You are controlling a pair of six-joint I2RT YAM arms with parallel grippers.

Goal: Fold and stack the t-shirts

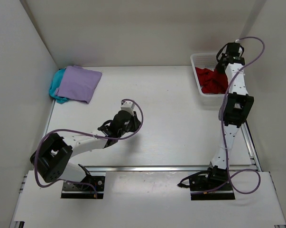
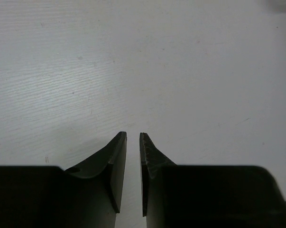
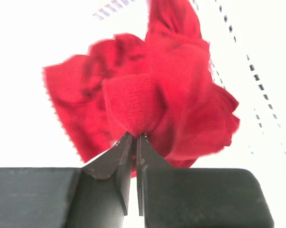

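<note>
Next, my right gripper lifts the red t-shirt (image 1: 211, 80) up and to the left in the top view and releases it over the bare tabletop, clear for folding.
The lavender t-shirt (image 1: 78, 83) lies folded on top of the teal t-shirt (image 1: 56, 90) at the table's far left. The red t-shirt (image 1: 211, 80) is crumpled in the white mesh basket (image 1: 199, 59) at the far right. My right gripper (image 1: 222, 64) is over the basket and is shut on a fold of the red t-shirt (image 3: 147, 95), pinched between its fingertips (image 3: 134, 135). My left gripper (image 1: 127, 105) rests low over the bare table in the middle, its jaws nearly together with nothing between them (image 2: 133, 137).
White walls enclose the table on the left, back and right. An aluminium rail (image 1: 171, 167) runs along the near edge by the arm bases. Purple cables loop from both arms.
</note>
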